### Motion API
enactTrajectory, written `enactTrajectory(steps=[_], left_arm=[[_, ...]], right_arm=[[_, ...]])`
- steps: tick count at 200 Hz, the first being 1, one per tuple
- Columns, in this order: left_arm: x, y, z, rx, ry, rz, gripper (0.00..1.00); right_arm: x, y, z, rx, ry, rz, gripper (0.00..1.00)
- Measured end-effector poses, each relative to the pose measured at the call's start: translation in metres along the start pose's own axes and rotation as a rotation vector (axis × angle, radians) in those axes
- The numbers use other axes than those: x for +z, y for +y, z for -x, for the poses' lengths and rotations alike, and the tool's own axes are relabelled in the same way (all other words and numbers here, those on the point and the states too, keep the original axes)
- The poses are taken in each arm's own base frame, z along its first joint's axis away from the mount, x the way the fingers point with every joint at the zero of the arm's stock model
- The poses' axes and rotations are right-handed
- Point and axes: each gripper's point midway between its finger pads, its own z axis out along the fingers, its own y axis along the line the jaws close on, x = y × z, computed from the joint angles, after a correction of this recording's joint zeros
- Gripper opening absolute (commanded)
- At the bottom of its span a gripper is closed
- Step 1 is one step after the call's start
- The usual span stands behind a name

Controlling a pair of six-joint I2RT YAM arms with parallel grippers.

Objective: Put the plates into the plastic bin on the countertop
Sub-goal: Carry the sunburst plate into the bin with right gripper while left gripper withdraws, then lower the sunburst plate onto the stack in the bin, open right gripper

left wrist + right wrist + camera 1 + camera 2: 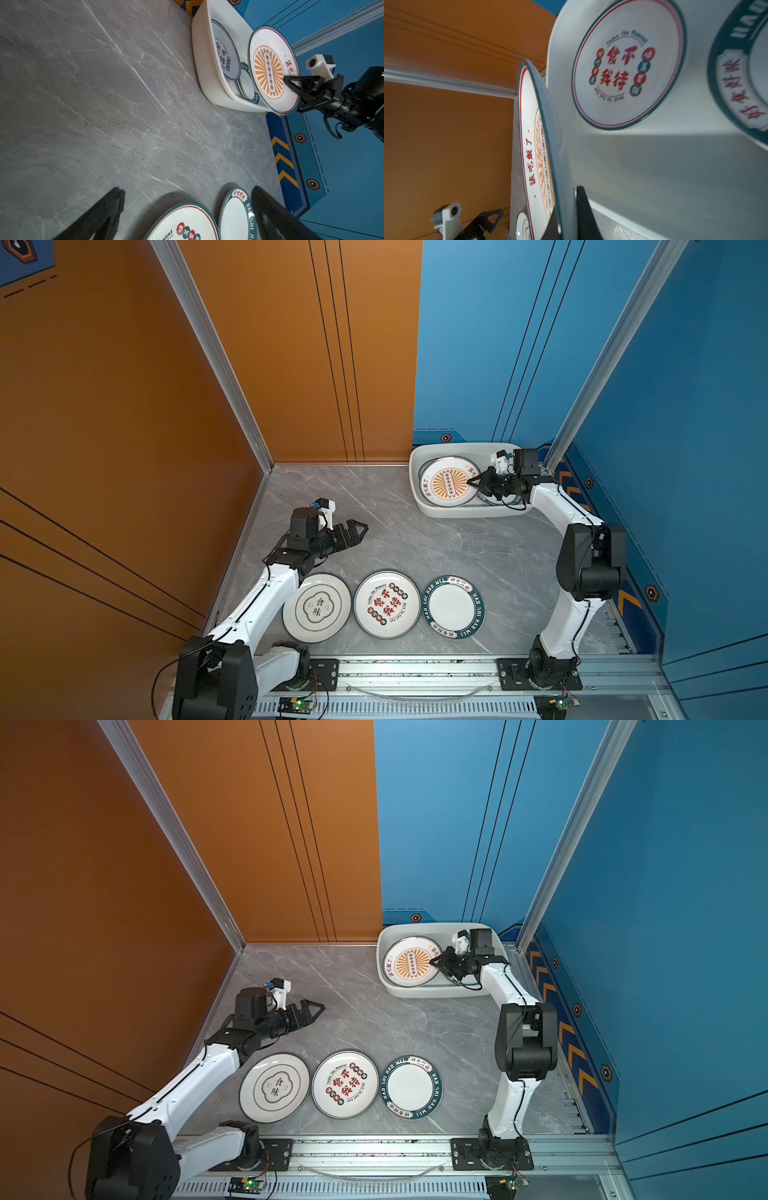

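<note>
The orange sunburst plate in my right gripper still hangs above. I should move it down and outward onto the red-lettered plate next, to release its rim.
My right gripper is shut on the rim of an orange sunburst plate, holding it tilted over the white plastic bin at the back right of the countertop. In the bin lie a red-lettered plate and a teal-rimmed plate. My left gripper hovers open and empty left of centre. In front of it lie three plates in a row: black-lettered, red-lettered and teal-rimmed.
An aluminium rail with both arm bases runs along the front edge. An orange wall closes the left side and a blue wall the right. The right arm's black elbow stands near the right edge.
</note>
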Motion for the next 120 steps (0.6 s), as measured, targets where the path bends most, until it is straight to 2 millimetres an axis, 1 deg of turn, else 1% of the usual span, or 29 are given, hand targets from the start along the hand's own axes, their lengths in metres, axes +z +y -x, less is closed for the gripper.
enactTrajectory(steps=[22,50,81,92,120], left_arm=[[0.0,0.002,0.001,-0.005,-0.004,0.004,0.98],[-0.001,0.006,0.0,-0.013,-0.004,0.011,0.98],[-0.001,0.007,0.0,-0.014,-0.004,0.01,0.98],[-0.001,0.007,0.001,-0.014,-0.005,0.009,0.98],[-0.001,0.007,0.003,-0.013,-0.013,0.006,0.98]], right_arm=[[0.012,-0.015,0.025,0.029,-0.038,-0.053,0.0],[0.032,-0.03,0.046,0.051,-0.056,-0.1,0.0],[0.049,-0.044,0.057,0.072,-0.055,-0.153,0.0],[0.053,-0.046,0.061,0.073,-0.057,-0.165,0.0],[0.065,-0.052,0.063,0.08,-0.051,-0.194,0.0]])
